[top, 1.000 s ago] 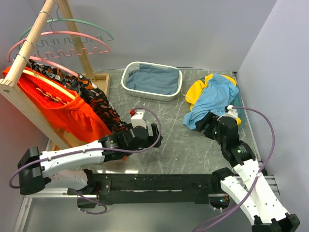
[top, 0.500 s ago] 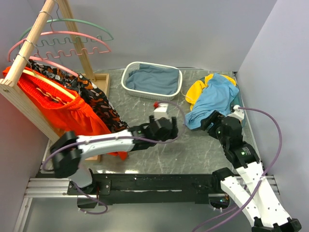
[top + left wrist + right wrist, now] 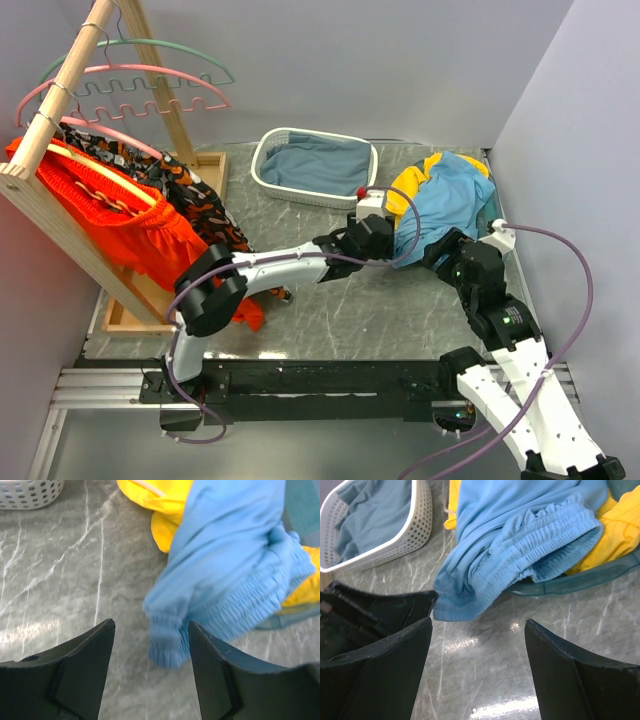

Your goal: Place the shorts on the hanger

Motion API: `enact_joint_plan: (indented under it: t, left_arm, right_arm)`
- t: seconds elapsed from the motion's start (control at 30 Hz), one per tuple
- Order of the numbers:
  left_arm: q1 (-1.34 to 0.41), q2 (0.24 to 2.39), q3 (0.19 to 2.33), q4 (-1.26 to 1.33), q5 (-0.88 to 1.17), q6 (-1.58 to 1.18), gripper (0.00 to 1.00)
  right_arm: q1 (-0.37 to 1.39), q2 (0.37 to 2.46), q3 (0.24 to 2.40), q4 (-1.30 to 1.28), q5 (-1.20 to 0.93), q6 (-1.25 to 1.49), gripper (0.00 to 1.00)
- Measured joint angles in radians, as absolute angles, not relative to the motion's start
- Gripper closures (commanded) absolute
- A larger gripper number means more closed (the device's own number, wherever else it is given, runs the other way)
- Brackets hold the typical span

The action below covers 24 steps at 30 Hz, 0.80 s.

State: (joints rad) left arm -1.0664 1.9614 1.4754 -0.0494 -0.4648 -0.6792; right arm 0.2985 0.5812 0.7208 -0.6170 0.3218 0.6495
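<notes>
The right gripper moves down and along the waistband [image 3: 520, 545] onto its open end beside the yellow garment next, since my left gripper straddles the gathered end.
The light blue shorts [image 3: 447, 205] lie crumpled at the right of the table, partly over a yellow garment [image 3: 408, 187]. My left gripper [image 3: 388, 243] is open at their near-left corner. In the left wrist view [image 3: 150, 625] the gathered waistband end of the shorts [image 3: 172, 640] lies between the fingertips, untouched. My right gripper [image 3: 441, 252] is open just in front of the shorts, with their waistband [image 3: 520, 545] ahead of it in the right wrist view [image 3: 477, 622]. The pink hanger [image 3: 150, 69] hangs on the wooden rack at the far left.
A green hanger [image 3: 170, 43] hangs above the pink one. Orange shorts [image 3: 100, 215] and a patterned garment [image 3: 200, 210] drape over the wooden rack [image 3: 55, 125]. A white basket [image 3: 262, 172] with blue-grey cloth stands at the back. A teal tray [image 3: 580, 580] lies under the garments.
My left arm has swung right across the table from beside the rack to the shorts' near-left corner. My right gripper has shifted only slightly.
</notes>
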Motion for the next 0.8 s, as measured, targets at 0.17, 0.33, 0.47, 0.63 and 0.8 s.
enact_joint_plan:
  t: [0.17,0.33,0.47,0.63,0.8]
  left_arm:
    - [-1.033,2.043,1.549,-0.053,-0.424,-0.668,0.43]
    - [-1.024,2.062,1.555,-0.052,-0.357,-0.671,0.53]
    - [-1.024,2.064,1.555,-0.044,-0.300,-0.678,0.68]
    - [-1.023,2.070,1.555,-0.043,-0.260,-0.690,0.76]
    - [-1.016,2.073,1.555,-0.042,-0.241,-0.699,0.97]
  right_arm:
    - [0.296,0.604,0.721,-0.616,0.355,0.649,0.15]
    - [0.225,0.669,0.719,-0.604,0.366,0.637,0.15]
    - [0.037,0.744,0.710,-0.544,0.286,0.622,0.16]
    - [-0.108,0.889,0.701,-0.456,0.189,0.619,0.16]
    - [-0.228,0.993,0.670,-0.362,0.069,0.642,0.16]
